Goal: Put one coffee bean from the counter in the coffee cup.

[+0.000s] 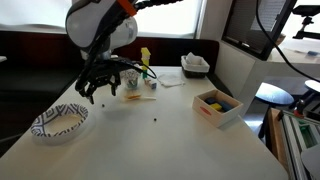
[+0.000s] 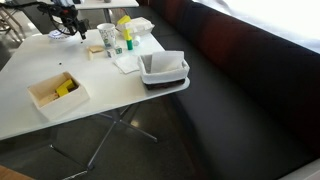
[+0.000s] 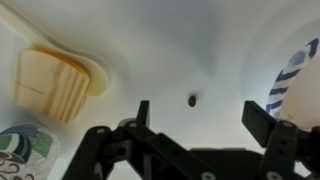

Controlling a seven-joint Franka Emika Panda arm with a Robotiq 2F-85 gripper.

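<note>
My open fingers will lower around the tiny dark coffee bean point(image 3: 192, 99) on the counter next.
In the wrist view a tiny dark coffee bean point(image 3: 192, 99) lies on the white counter point(image 3: 170, 50), just ahead of and between my gripper's point(image 3: 200, 118) two black fingers. The gripper is open and empty, hovering above the counter. The coffee cup point(image 3: 20, 150), whitish with a greenish print, shows at the lower left edge. In both exterior views the gripper point(image 1: 100, 85) point(image 2: 68, 25) hangs over the counter near the cup point(image 1: 131, 82) point(image 2: 107, 37). Another bean point(image 1: 156, 122) lies alone mid-counter.
A blue-and-white patterned bowl point(image 1: 58, 122) point(image 3: 295, 80) stands beside the gripper. A pale yellowish block point(image 3: 50, 82) lies near the cup. A stack of yellow and green toy blocks, a white food box point(image 1: 218, 105) point(image 2: 57, 90) and a dark tray point(image 2: 163, 68) stand further off.
</note>
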